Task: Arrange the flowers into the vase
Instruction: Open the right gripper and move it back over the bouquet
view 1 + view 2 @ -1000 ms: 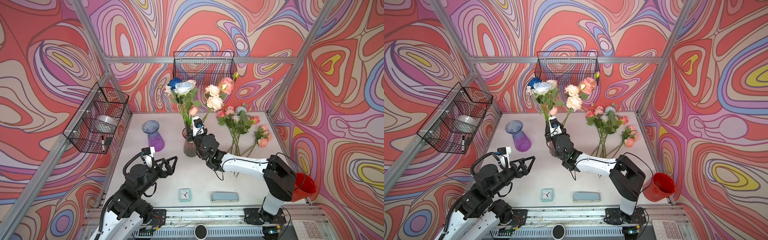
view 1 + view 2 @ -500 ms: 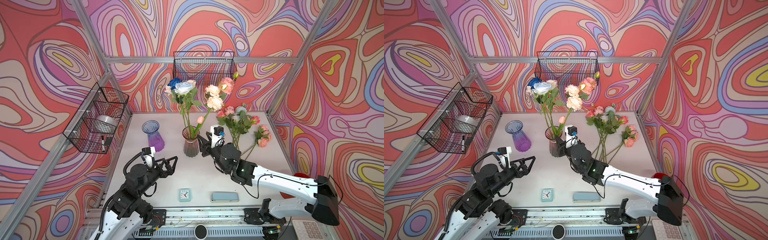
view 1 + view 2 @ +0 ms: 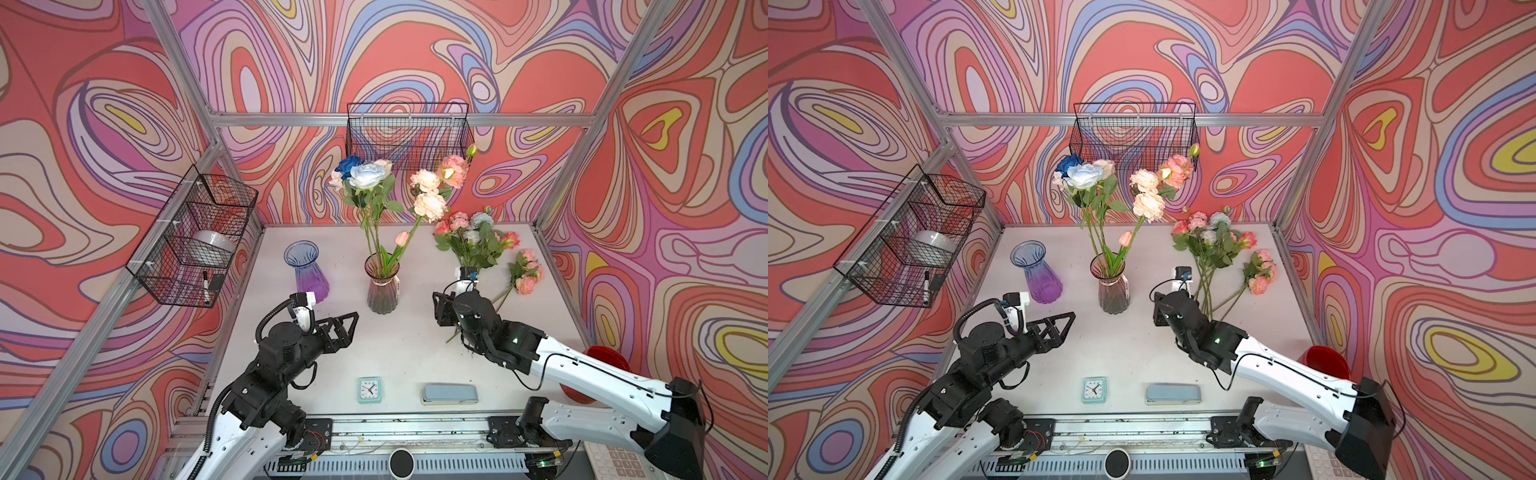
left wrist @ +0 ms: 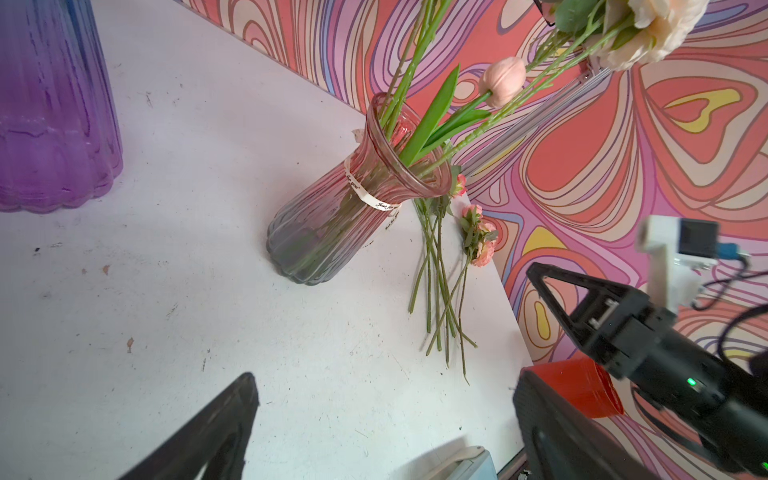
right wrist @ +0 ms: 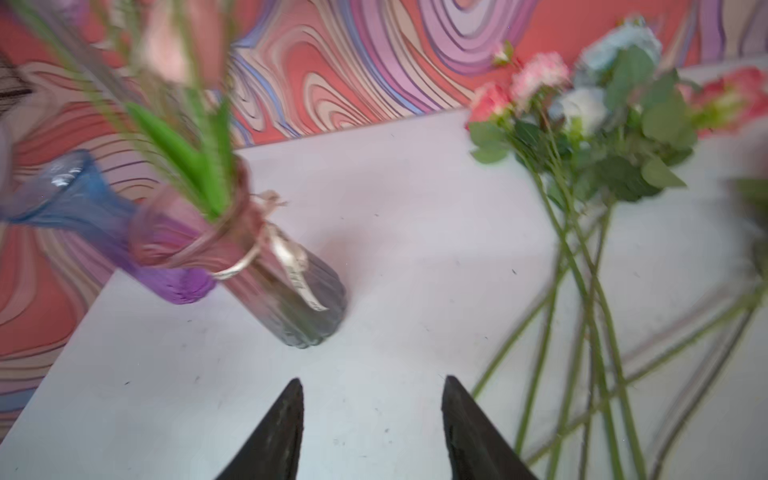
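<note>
My right gripper moves away from the vase next and tilts its fingers down. It then lowers over the bare lower stem (image 3: pixel 1207 298) (image 5: pixel 590 332), since the flowers lie flat on the table.
A pink-to-grey glass vase (image 3: pixel 382 286) (image 3: pixel 1113 291) (image 4: pixel 353 208) stands mid-table and holds several flowers (image 3: pixel 368 176) (image 3: pixel 1086 174), among them a short pink bud (image 4: pixel 500 81). More flowers (image 3: pixel 473 241) (image 3: pixel 1214 241) (image 5: pixel 602 124) lie flat at the back right, stems toward the front. My right gripper (image 3: pixel 440 307) (image 3: pixel 1158 307) (image 5: pixel 373 379) hovers open and empty between the vase and those stems. At front left, my left gripper (image 3: pixel 351 326) (image 3: pixel 1069 324) (image 4: pixel 384 378) is wide open, empty and pointing at the vase.
An empty blue-purple vase (image 3: pixel 307 274) (image 3: pixel 1038 274) stands left of the pink one. A small clock (image 3: pixel 370 390) and a pale blue case (image 3: pixel 449 394) lie near the front edge. A red cup (image 3: pixel 1325 361) sits off the table's right side. Wire baskets (image 3: pixel 199 237) (image 3: pixel 409 137) hang on the walls.
My right gripper has left the vase mouth and swung right, down and toward the front, beside the loose stems, with nothing in it. The pink bud stays in the vase. The left arm has moved slightly to the right.
</note>
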